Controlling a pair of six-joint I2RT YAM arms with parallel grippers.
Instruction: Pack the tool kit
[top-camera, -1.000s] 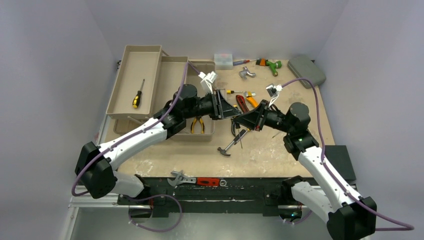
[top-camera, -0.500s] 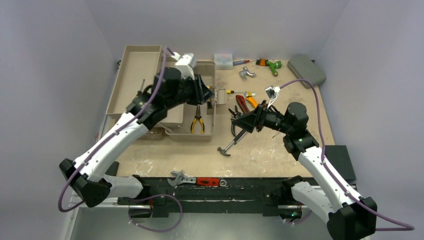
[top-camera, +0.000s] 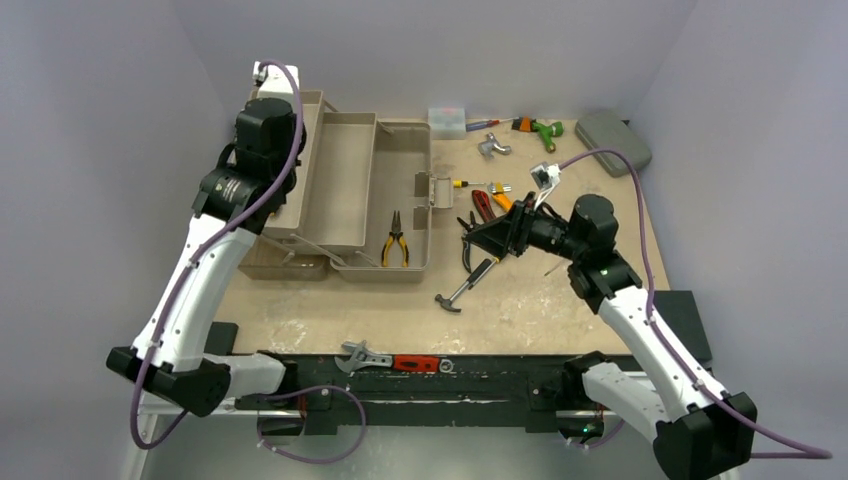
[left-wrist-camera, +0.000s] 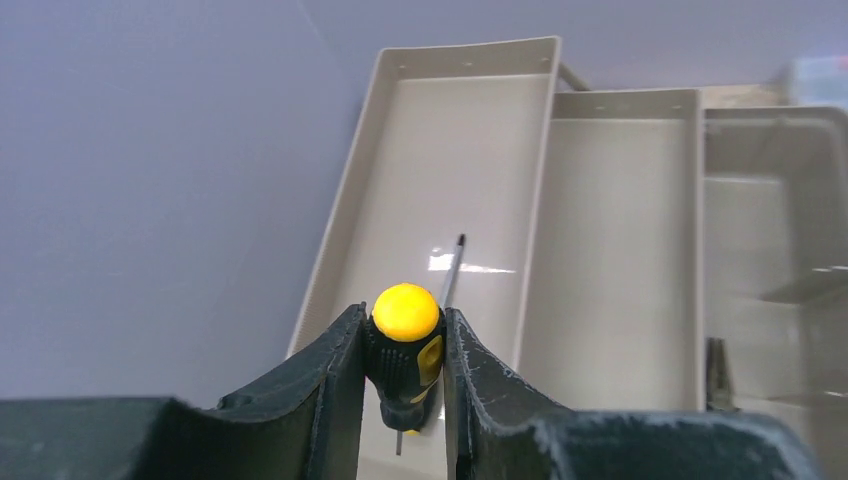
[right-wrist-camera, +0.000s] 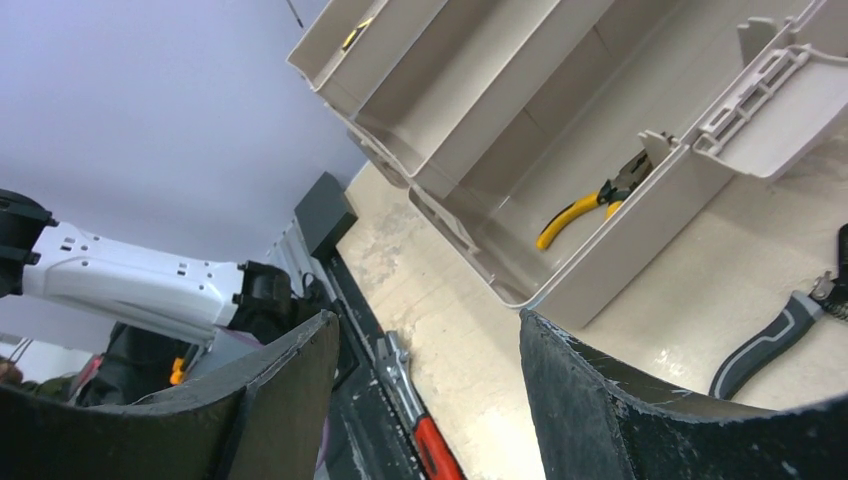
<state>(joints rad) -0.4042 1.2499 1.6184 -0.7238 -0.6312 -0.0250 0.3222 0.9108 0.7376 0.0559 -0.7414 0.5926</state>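
Observation:
My left gripper lowers outward into the tray's side farthest from the pliers next, since the tray's bare bottom (left-wrist-camera: 382, 282) shows there beside the other screwdriver's stem.
The beige toolbox (top-camera: 345, 170) lies open at the back left with its trays folded out. My left gripper (left-wrist-camera: 403, 320) hangs over the leftmost tray (left-wrist-camera: 470, 150), shut on a black screwdriver handle with a yellow cap (left-wrist-camera: 405, 312). Below it in that tray lies another screwdriver, of which mostly the shaft (left-wrist-camera: 453, 270) shows. Yellow-handled pliers (top-camera: 396, 245) rest in the box bottom. My right gripper (top-camera: 478, 238) stands open and empty above the table, right of the box, over a hammer (top-camera: 462, 285). In the right wrist view the right gripper (right-wrist-camera: 428, 320) has nothing between its fingers.
Red and orange hand tools (top-camera: 490, 205) and a small screwdriver (top-camera: 470, 184) lie right of the box. A clear plastic box (top-camera: 447, 122), a metal piece (top-camera: 492, 146), a green tool (top-camera: 540, 130) and a grey-green case (top-camera: 612, 140) line the back. A red-handled wrench (top-camera: 395, 360) lies at the near edge.
The left arm swung from the table's middle to the far left tray, carrying the screwdriver. The right gripper let go, opened and stayed near the middle.

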